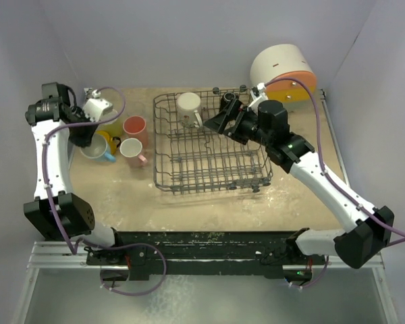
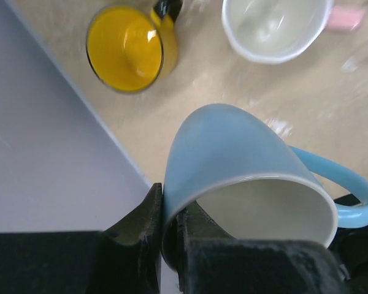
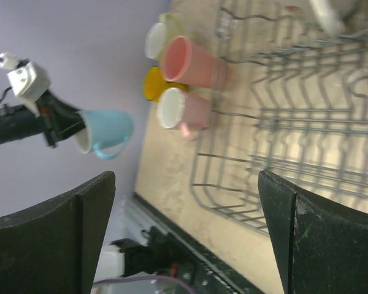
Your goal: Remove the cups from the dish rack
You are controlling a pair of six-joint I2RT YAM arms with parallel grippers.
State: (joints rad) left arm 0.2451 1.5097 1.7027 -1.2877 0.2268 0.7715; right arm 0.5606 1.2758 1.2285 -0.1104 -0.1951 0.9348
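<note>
Next, my left gripper lowers between the wall and the pink cup and sets the light blue cup (image 2: 233, 147) down beside the orange-yellow (image 2: 126, 48) one, since bare table shows there.
My left gripper (image 1: 83, 137) is shut on the rim of a light blue cup (image 1: 94, 146), one finger inside and one outside (image 2: 148, 211), holding it tilted above the table's left side. It shows large in the left wrist view (image 2: 245, 165) and small in the right wrist view (image 3: 107, 130). Orange-yellow (image 2: 126, 48), pink (image 1: 131, 149) and salmon (image 1: 135, 126) cups stand on the table beside it. The dark wire dish rack (image 1: 209, 162) holds a cream cup (image 1: 189, 108) and a black cup (image 1: 228, 104) at its far end. My right gripper (image 1: 219, 121) is open and empty over the rack (image 3: 294, 122).
A round white container (image 1: 283, 71) with an orange front stands behind the rack at the far right. A yellow-green cup (image 3: 159, 37) stands behind the salmon one (image 3: 187, 61). The grey wall runs close along the table's left edge (image 2: 49, 153).
</note>
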